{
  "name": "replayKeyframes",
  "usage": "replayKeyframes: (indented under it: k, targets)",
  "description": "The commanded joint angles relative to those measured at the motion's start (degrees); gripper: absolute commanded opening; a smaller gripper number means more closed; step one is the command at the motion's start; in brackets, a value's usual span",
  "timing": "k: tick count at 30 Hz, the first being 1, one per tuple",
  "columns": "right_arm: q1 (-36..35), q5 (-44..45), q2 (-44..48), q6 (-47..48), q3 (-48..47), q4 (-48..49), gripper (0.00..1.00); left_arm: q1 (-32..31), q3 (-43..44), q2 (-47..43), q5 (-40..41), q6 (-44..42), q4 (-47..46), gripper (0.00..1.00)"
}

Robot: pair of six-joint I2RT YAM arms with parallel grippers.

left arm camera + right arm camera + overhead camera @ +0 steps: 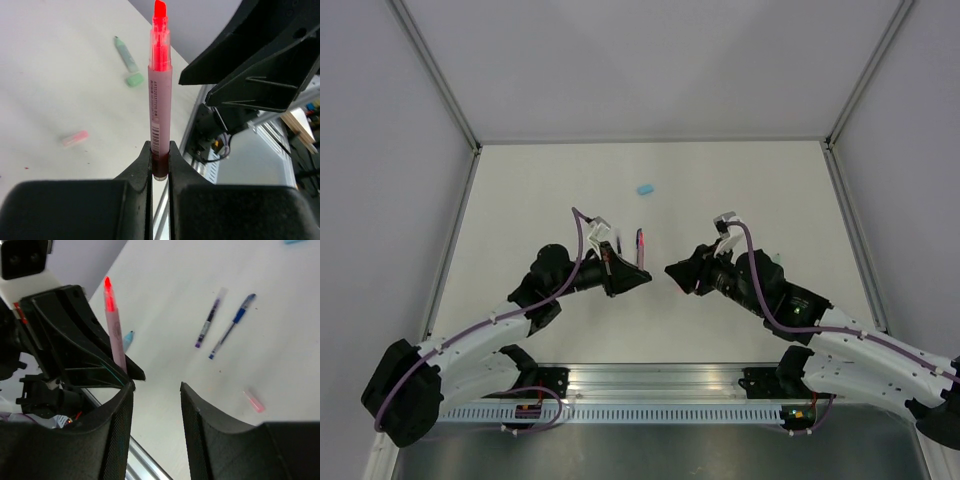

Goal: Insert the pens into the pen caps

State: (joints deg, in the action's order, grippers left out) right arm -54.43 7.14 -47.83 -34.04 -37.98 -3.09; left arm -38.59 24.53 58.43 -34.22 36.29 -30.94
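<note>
The pink pen's red tip stands bare, so next my right gripper should tilt its open fingers down toward the tabletop and lower onto the pink cap (681, 290) (254, 402).
My left gripper (160, 145) is shut on the lower end of a pink pen (158, 95), which stands upright with its bare red tip on top. In the top view the left gripper (638, 277) and the pink pen (641, 243) sit mid-table. My right gripper (156, 385) is open and empty, just beside the pink pen (115, 332); from above the right gripper (672, 270) faces the left one. On the table lie a pink cap (254, 402), a light blue cap (644, 188), a pale green marker (126, 55) and its green cap (134, 80).
A dark pen (209, 319) and a blue pen (231, 328) lie side by side on the white table (540, 200). A pale blue marker (128, 338) peeks out behind the left gripper. The metal rail (660, 385) runs along the near edge, and grey walls enclose the table.
</note>
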Motion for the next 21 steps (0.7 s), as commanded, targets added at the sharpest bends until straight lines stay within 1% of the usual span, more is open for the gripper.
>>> replayKeyframes:
  k: [1, 2, 3, 5, 6, 7, 8, 9, 10, 11, 12, 13, 14, 15, 16, 18, 19, 21]
  targets:
    - [-0.1, 8.1, 0.2, 1.1, -2.9, -12.3, 0.48, 0.4, 3.1, -3.8, 11.4, -5.6, 8.8, 0.02]
    - [-0.1, 9.2, -0.5, -2.1, -3.1, -12.9, 0.48, 0.4, 3.0, -5.4, 12.7, -6.9, 10.4, 0.02]
    - [-0.1, 9.8, -3.0, -2.6, -3.4, -13.6, 0.48, 0.4, 2.9, -6.3, 14.8, -7.5, 11.2, 0.02]
    - [-0.1, 8.7, -6.5, 1.4, -6.8, -14.5, 0.48, 0.4, 2.8, -8.6, 16.8, -8.5, 13.3, 0.02]
    - [0.1, 11.5, -10.1, 1.6, -8.3, -17.7, 0.48, 0.4, 2.5, -9.3, 18.6, -8.8, 13.5, 0.02]
    - [0.5, 14.0, -11.8, 0.2, -9.7, -20.2, 0.49, 0.4, 1.8, -10.2, 19.8, -8.7, 13.5, 0.02]
    - [0.9, 16.3, -14.9, -5.9, -12.3, -22.6, 0.5, 0.4, 1.4, -11.7, 20.8, -8.5, 13.7, 0.02]
    - [1.3, 17.9, -16.1, -8.3, -13.3, -25.5, 0.5, 0.4, 1.2, -12.4, 22.6, -8.4, 14.1, 0.02]
    - [1.3, 16.1, -17.2, -8.5, -13.8, -25.0, 0.5, 0.4, 1.2, -13.0, 22.9, -8.6, 14.5, 0.02]
    - [1.3, 12.8, -18.2, -5.9, -15.3, -23.6, 0.5, 0.4, 1.1, -13.6, 22.7, -8.9, 14.6, 0.02]
    - [1.3, 8.2, -20.0, 5.7, -16.0, -19.7, 0.5, 0.4, 0.9, -14.7, 21.7, -9.1, 14.2, 0.02]
    - [1.3, 3.9, -21.1, 10.9, -18.5, -19.6, 0.5, 0.4, 0.6, -15.3, 21.6, -9.3, 14.2, 0.02]
    - [1.4, 5.2, -23.8, 15.4, -20.1, -22.0, 0.5, 0.4, 0.3, -15.9, 22.0, -9.3, 13.9, 0.02]
    - [2.0, 6.6, -25.0, 23.6, -21.3, -22.7, 0.49, 0.4, -0.1, -17.1, 22.1, -9.2, 13.5, 0.02]
    - [3.1, 6.7, -26.0, 27.0, -22.0, -23.1, 0.49, 0.4, -0.4, -17.6, 22.1, -9.4, 13.4, 0.02]
    - [7.5, -0.8, -29.0, 32.2, -23.8, -24.1, 0.49, 0.4, -0.1, -18.6, 21.5, -9.0, 14.0, 0.02]
    - [8.4, -6.7, -29.6, 36.8, -23.6, -23.8, 0.49, 0.4, 0.7, -19.6, 21.1, -8.0, 15.4, 0.02]
    - [9.9, -9.4, -31.3, 39.8, -23.1, -23.7, 0.5, 0.4, 2.0, -20.7, 20.2, -6.9, 17.6, 0.02]
